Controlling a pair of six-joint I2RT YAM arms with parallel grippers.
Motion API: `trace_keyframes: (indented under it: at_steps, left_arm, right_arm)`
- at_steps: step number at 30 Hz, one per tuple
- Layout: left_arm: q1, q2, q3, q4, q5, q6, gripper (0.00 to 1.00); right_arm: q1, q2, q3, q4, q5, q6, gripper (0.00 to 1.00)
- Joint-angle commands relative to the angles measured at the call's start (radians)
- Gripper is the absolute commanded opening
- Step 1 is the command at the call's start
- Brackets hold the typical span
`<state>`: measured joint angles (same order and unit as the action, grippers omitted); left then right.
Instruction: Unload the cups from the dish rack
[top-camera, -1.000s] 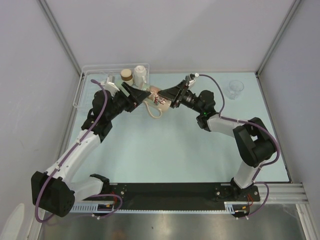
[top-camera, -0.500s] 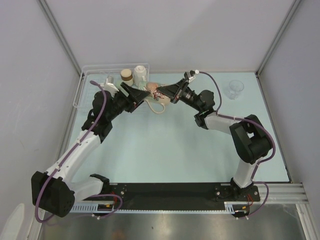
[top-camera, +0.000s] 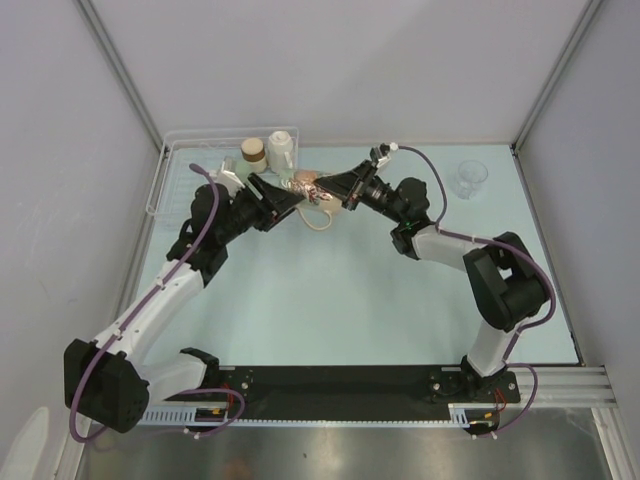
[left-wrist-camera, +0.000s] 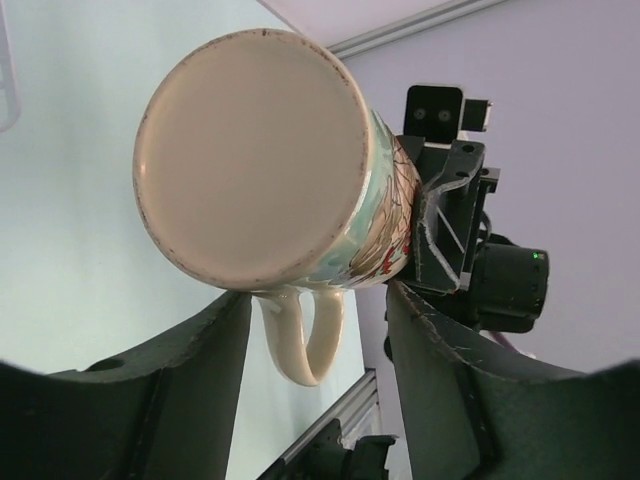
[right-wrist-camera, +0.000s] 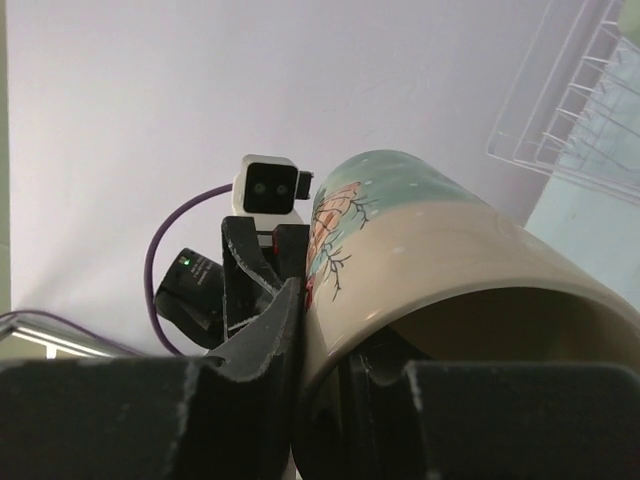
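My right gripper is going to swing down next to the bare tabletop by the glass, turn the cup upright and release it. The bare tabletop lies below my right gripper, to its right in the top view.
A beige and pale green painted cup (top-camera: 308, 192) with a beige handle hangs in the air between both grippers, to the right of the dish rack (top-camera: 172, 170). My right gripper (top-camera: 324, 189) is shut on its rim, one finger inside and one outside (right-wrist-camera: 335, 330). The cup (right-wrist-camera: 450, 250) lies on its side. My left gripper (top-camera: 288, 197) is open at the cup's base (left-wrist-camera: 250, 150); its fingers (left-wrist-camera: 210, 340) stand apart on either side of the handle without touching it. A brown cup (top-camera: 253, 152) and a white cup (top-camera: 280, 150) stand in the rack's far right corner.
A clear glass (top-camera: 468, 177) stands on the table at the far right. The rack's wire rim shows in the right wrist view (right-wrist-camera: 570, 110). Grey walls close in the table on the left, back and right.
The cup has moved a little toward the back and left in my right gripper. My left gripper has shifted right, closer to the cup's base.
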<state>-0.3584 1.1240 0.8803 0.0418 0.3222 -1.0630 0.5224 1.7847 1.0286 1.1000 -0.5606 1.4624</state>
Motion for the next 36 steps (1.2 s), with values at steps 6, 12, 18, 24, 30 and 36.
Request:
trace_keyframes:
  at_steps: [6,12,18,24,30,36]
  left_arm:
    - [-0.008,-0.073,0.126,-0.112,-0.113,0.158,0.84]
    - [-0.007,-0.158,0.118,-0.207,-0.202,0.207,0.88]
    - [-0.008,-0.22,0.118,-0.386,-0.274,0.253,0.88]
    - [-0.014,-0.268,0.094,-0.569,-0.319,0.287,0.89]
    - [-0.062,-0.341,0.023,-0.669,-0.422,0.322,0.89]
    - [-0.106,-0.351,-0.052,-0.688,-0.43,0.325,0.89]
  right_arm:
    - [-0.097,-0.286,0.129,-0.848,0.082,-0.549,0.0]
    - [-0.182,-0.372,0.267,-1.234,0.223,-0.744,0.0]
    - [-0.171,-0.335,0.558,-1.647,0.628,-0.95,0.0]
    - [-0.171,-0.158,0.908,-2.058,0.968,-1.013,0.0]
    - [-0.186,-0.097,1.05,-2.246,1.119,-1.057,0.0]
    - [-0.278,-0.14,0.911,-2.209,1.082,-1.025,0.0]
